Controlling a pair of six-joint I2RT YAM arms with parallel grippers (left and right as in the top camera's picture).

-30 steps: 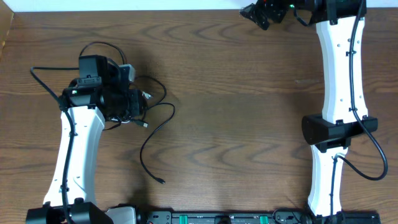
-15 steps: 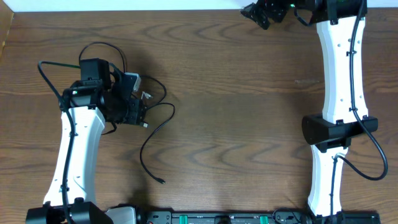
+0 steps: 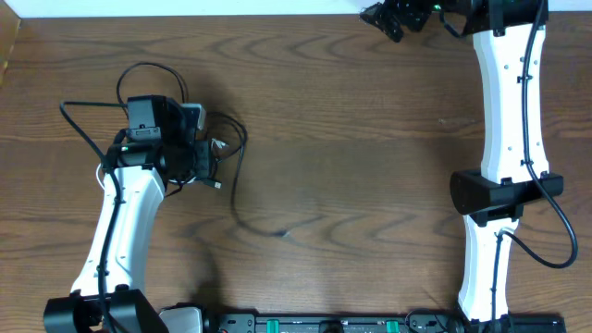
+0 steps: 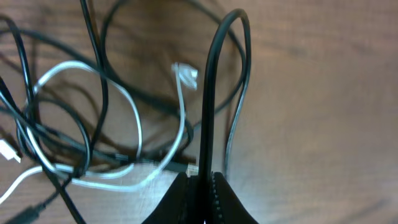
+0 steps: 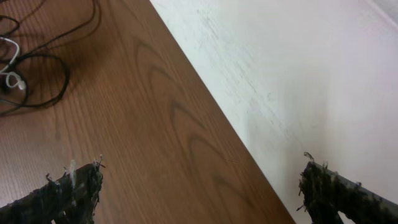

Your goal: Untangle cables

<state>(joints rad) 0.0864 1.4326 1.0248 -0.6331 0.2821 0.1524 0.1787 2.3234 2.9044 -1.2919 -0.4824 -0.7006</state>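
I need to swing my left gripper over the bare far tabletop next and release the black cable there, since that place lies outward, to its right in the overhead view.
The cables lie in a tangle at the left of the table. In the left wrist view a white cable with a small plug loops among several strands of black cable. My left gripper is shut on one black strand, which rises in a tall arch from the jaws. In the overhead view the left gripper sits in the tangle, and a black cable curves off its right side and trails down the table. My right gripper is open and empty at the far table edge, well away from the cables.
The right wrist view shows the table's far edge against a white wall, with the cable tangle far off at its upper left. The arm bases stand at the front edge.
My left gripper has shifted slightly right and down with the black cable. The cable's free tail, which lay low near the front, has been dragged up and to the right. The right arm has not moved.
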